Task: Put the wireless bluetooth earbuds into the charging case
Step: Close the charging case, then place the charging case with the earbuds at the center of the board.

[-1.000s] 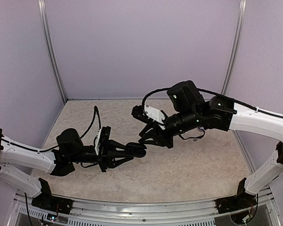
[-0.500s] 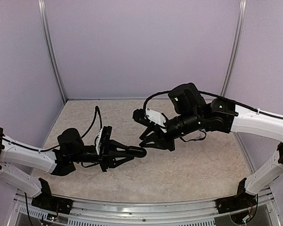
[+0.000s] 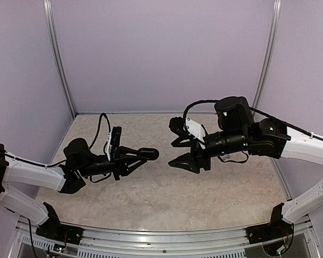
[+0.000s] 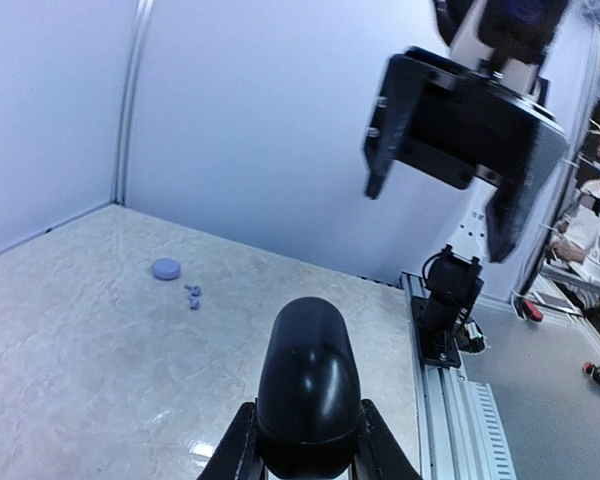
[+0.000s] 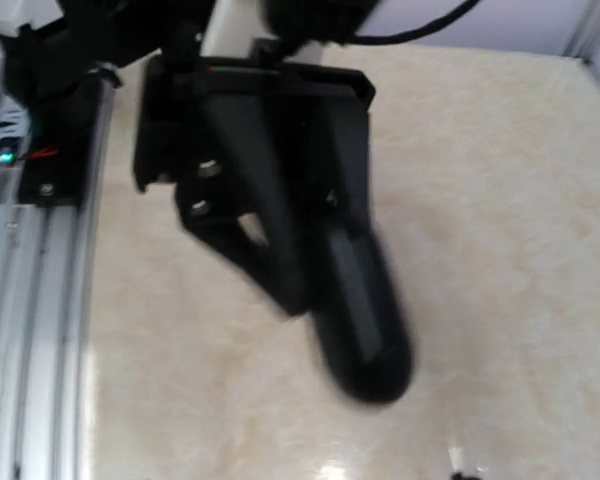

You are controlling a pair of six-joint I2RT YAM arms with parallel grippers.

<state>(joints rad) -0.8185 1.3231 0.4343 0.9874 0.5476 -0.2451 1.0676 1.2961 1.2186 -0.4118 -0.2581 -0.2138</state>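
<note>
I will next tilt my left gripper downward and carry the closed case down and outward onto the open tabletop, toward the far wall (image 3: 151, 135) (image 4: 95, 355).
A black oval charging case (image 3: 147, 154) hangs above the table, and my left gripper (image 3: 142, 156) is shut on its left end. The left wrist view shows the case (image 4: 308, 375) wedged between both fingers, its shell closed. My right gripper (image 3: 178, 152) floats just right of the case, jaws spread wide and empty; from the left wrist it shows as a wide fork (image 4: 435, 222) overhead. The right wrist view is blurred and shows the case (image 5: 365, 320) but not its own fingers. Tiny lavender earbuds (image 4: 192, 295) lie on the table beside a lavender case (image 4: 166, 268).
The marbled table (image 3: 167, 199) has purple walls on three sides. A metal rail (image 4: 450, 400) with the right arm's base (image 4: 446, 300) runs along the near edge. A small dark object (image 5: 465, 468) lies at the bottom edge of the right wrist view.
My right gripper has backed off to the right from the black case and opened its jaws. My left arm has raised the case and drawn it slightly left.
</note>
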